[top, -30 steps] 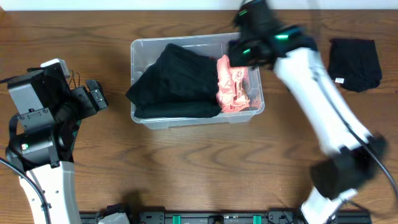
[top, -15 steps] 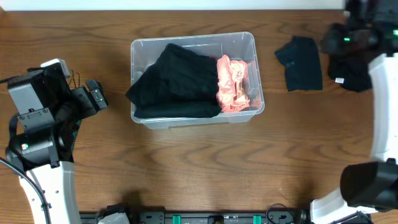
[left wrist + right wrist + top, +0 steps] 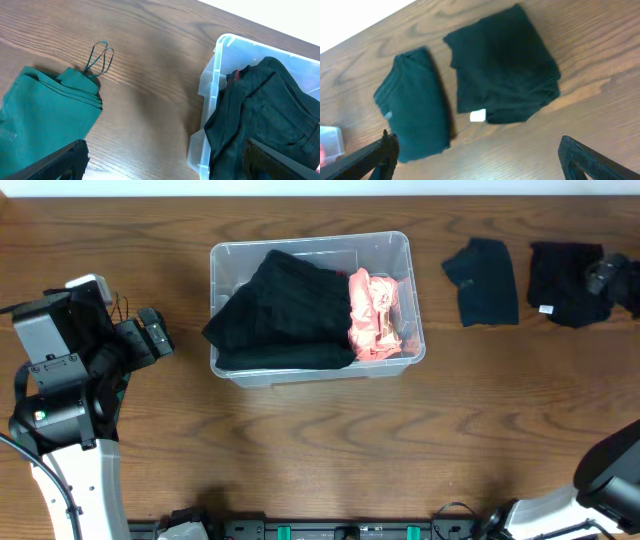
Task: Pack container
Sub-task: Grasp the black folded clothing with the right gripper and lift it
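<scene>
My right gripper moves down with a tilt onto the wider dark garment's edge away from the container next, because its open fingers hang nearest that side.
The clear container stands mid-table and holds a black garment beside a crumpled pink one. To its right, two dark folded garments lie on the wood: a narrow one and a wider one with a white tag. My right gripper hangs open at the right end of the wider piece, with nothing between its jaws. Left of the container, my left gripper is open and empty, with a folded green cloth beside its left finger.
A thin green loop lies on the wood by the green cloth. My right arm enters at the far right edge, over the wider dark garment. The table's back edge runs close behind the container.
My right arm swung from above the container's right end to the far right edge and its jaws opened. A second dark garment now lies left of the first. The left arm stayed still.
</scene>
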Controlling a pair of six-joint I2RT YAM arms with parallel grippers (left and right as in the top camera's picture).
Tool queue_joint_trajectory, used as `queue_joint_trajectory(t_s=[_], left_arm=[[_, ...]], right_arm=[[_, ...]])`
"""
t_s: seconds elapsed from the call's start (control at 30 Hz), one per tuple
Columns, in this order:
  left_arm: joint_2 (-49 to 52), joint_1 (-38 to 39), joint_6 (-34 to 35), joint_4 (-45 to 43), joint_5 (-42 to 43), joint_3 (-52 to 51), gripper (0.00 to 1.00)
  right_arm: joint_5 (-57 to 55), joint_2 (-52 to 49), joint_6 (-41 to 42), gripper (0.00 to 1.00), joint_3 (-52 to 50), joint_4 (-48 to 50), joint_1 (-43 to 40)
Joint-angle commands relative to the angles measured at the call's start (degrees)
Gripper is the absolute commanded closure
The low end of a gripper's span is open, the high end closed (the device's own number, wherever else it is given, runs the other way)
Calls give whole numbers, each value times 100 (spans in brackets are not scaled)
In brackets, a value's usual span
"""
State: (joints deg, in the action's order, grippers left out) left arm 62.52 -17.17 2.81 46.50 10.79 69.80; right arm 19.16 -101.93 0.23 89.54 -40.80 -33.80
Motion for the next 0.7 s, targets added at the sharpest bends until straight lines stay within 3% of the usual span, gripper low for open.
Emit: queue_joint_trajectory(t_s=[0.0,0.17,0.37,0.67], left_arm=[[-4,-28,9,17,57,83,2],[-4,-28,9,17,57,83,2],[-4,-28,9,17,57,83,2],[-4,-28,9,17,57,83,2]], right_arm=[[857,-369,-308,1,-37,306,-271],[1134,-1290,-111,1,258,632,-365],[1327,-2509,66,1,1386,546,-369],[1169,-3222,321,1,2476,553,-420]])
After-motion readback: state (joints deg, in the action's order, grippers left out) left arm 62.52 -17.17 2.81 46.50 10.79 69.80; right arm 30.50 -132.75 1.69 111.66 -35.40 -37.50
